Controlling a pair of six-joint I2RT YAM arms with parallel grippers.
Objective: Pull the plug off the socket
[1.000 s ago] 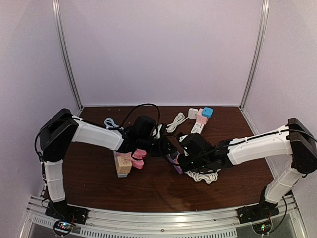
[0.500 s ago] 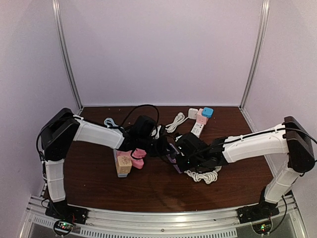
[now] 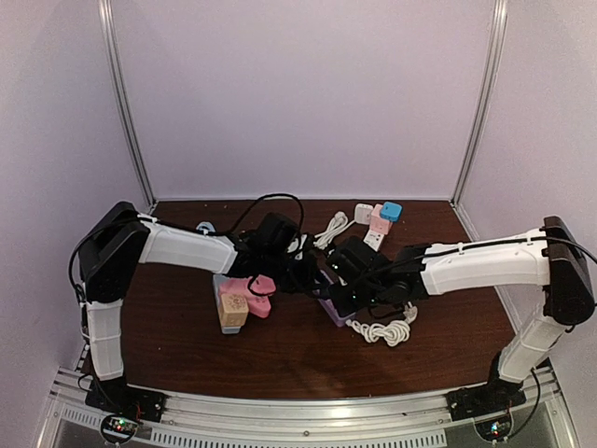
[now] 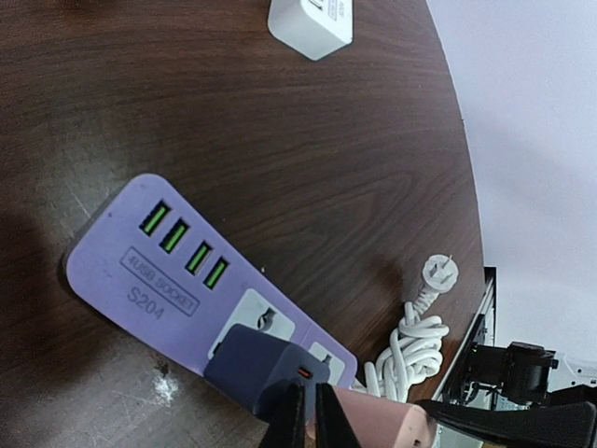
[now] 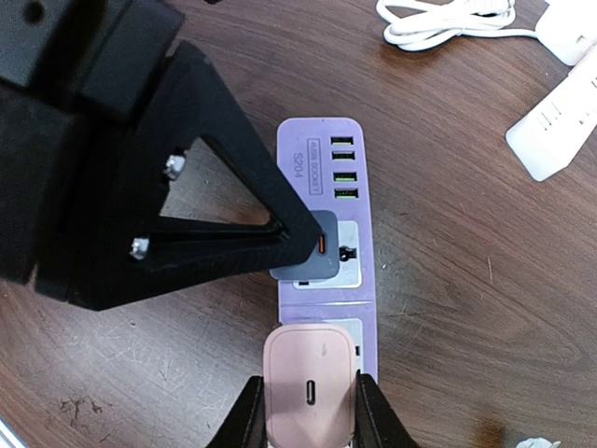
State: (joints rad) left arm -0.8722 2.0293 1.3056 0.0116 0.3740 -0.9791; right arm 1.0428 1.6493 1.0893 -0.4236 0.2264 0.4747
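I will next lift the pink plug off the purple power strip with my right gripper, then lower it onto wood to the right in the top view.
A purple power strip [image 5: 322,168] lies mid-table, also in the top view [image 3: 332,308] and the left wrist view [image 4: 159,271]. A dark grey plug [image 5: 326,266] sits in its middle socket. A pink plug [image 5: 310,378] stands over the end socket; I cannot tell whether it is seated. My right gripper [image 5: 310,415] is shut on the pink plug, one finger on each side. My left gripper [image 4: 309,415] is shut, its tips pressing on the dark grey plug [image 4: 256,364]. In the top view both grippers meet over the strip, left [image 3: 312,280], right [image 3: 343,289].
A coiled white cable with a plug [image 3: 382,329] lies just right of the strip. White, pink and blue adapters [image 3: 378,215], a white strip [image 3: 371,241] and a white cable [image 3: 328,229] are at the back. A tan plug adapter with a pink adapter stands left.
My right arm has risen a little, with the pink plug in its grip. The coiled cable is more exposed. The left gripper stays on the dark plug.
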